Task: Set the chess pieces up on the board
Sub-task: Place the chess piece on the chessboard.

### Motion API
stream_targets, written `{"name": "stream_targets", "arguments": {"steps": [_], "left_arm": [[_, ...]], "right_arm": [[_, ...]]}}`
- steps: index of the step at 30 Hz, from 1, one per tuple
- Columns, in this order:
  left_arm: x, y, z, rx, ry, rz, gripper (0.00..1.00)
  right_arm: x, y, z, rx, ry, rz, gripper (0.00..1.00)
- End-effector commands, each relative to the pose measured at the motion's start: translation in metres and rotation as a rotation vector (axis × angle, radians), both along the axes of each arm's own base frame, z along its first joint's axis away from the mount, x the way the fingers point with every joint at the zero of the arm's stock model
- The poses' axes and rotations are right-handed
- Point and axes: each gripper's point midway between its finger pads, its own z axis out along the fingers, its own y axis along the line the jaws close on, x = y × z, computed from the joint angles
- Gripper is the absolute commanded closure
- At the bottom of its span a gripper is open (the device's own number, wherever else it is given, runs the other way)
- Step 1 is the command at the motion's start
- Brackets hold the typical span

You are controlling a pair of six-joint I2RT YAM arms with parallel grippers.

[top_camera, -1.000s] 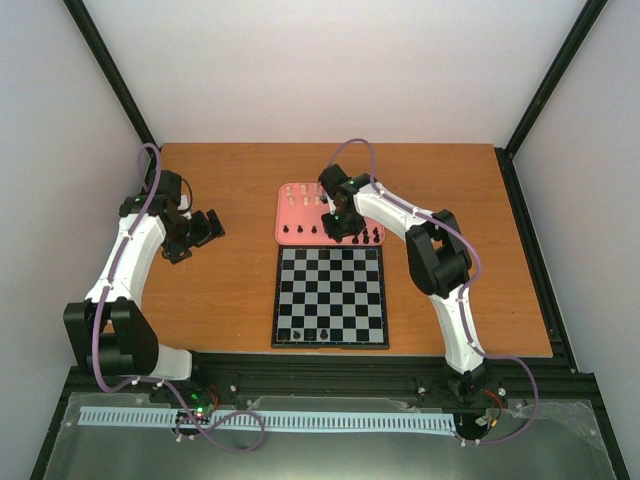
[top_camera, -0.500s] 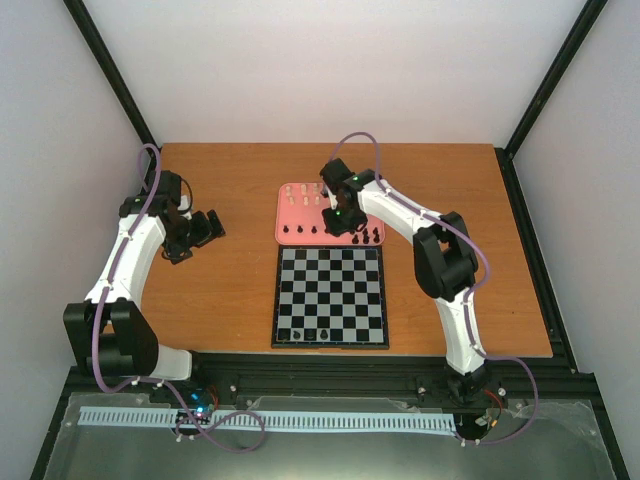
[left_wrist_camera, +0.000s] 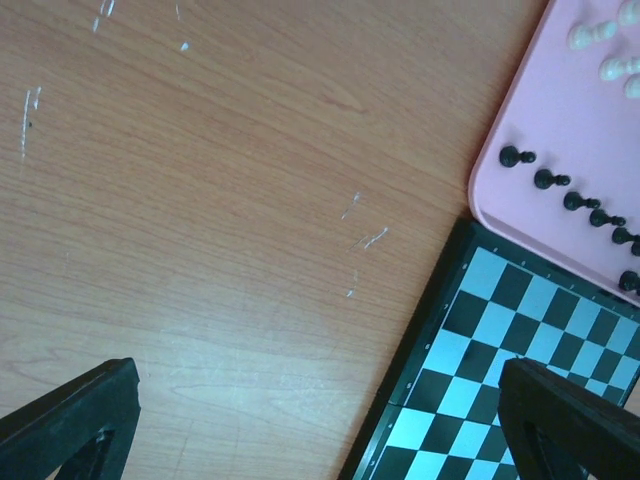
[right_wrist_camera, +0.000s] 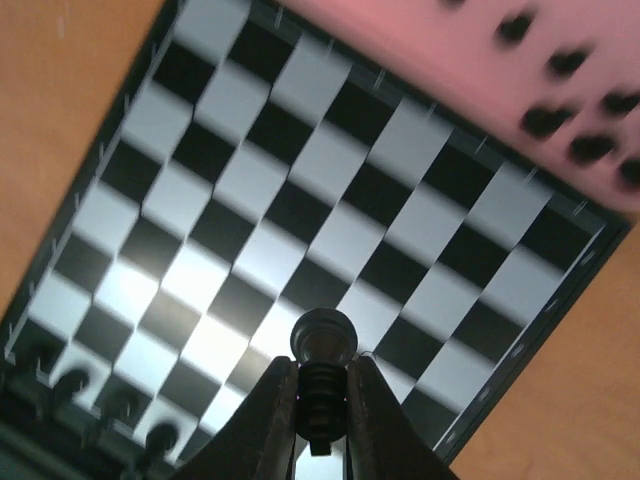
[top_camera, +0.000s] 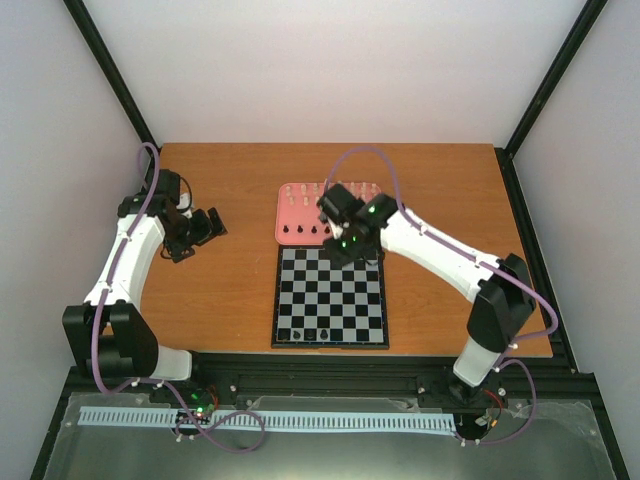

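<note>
The robot's right gripper will next move back across the board (top_camera: 330,290) and down, and let go of the black chess piece beside the last one of the near row, where squares are empty.
My right gripper (top_camera: 345,245) (right_wrist_camera: 322,368) is shut on a black chess piece (right_wrist_camera: 323,338), gripped by its stem between both fingers. It hangs over the far edge of the board (top_camera: 330,290) (right_wrist_camera: 330,225). Several black chess pieces (top_camera: 306,333) (right_wrist_camera: 98,392) stand on the board's near row. More black pieces (top_camera: 300,232) (left_wrist_camera: 565,190) and cream-white ones (top_camera: 300,197) (left_wrist_camera: 592,35) stand on the pink tray (top_camera: 284,215) (left_wrist_camera: 560,110). My left gripper (top_camera: 205,228) (left_wrist_camera: 318,372) is open over bare wood, left of the board's corner (left_wrist_camera: 480,350).
The pink tray (right_wrist_camera: 440,55) lies against the board's far side. Black metal rails run along the table's right and near edges. Orange wood surrounds the board and the tray on all sides.
The right gripper closed on a black piece over the tray, then came toward me with it to the board's far edge. The right arm bent more, its elbow swinging out to the right. The left arm stayed still.
</note>
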Motion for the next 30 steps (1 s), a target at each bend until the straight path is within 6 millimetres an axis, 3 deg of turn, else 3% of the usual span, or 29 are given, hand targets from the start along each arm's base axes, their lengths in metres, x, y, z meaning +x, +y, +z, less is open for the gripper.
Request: {"name": "stream_targets", "arguments": {"steps": [1, 5, 13, 21, 30], "left_arm": [[0.014, 0.003, 0.029, 0.016, -0.091, -0.007, 0.00], [0.018, 0.007, 0.030, 0.040, -0.088, -0.004, 0.00], [0.010, 0.011, 0.023, 0.066, -0.084, 0.005, 0.00], [0.007, 0.013, 0.025, 0.084, -0.089, -0.003, 0.00], [0.008, 0.012, 0.022, 0.079, -0.087, -0.007, 0.00]], "right_arm": [[-0.061, -0.017, -0.028, -0.075, 0.122, -0.009, 0.94], [-0.100, -0.013, -0.040, -0.075, 0.167, 0.029, 0.94], [-0.134, 0.001, -0.062, -0.057, 0.207, 0.070, 0.94], [-0.147, 0.018, -0.082, -0.084, 0.241, 0.116, 0.94], [-0.149, 0.012, -0.099, -0.127, 0.256, 0.097, 0.94]]}}
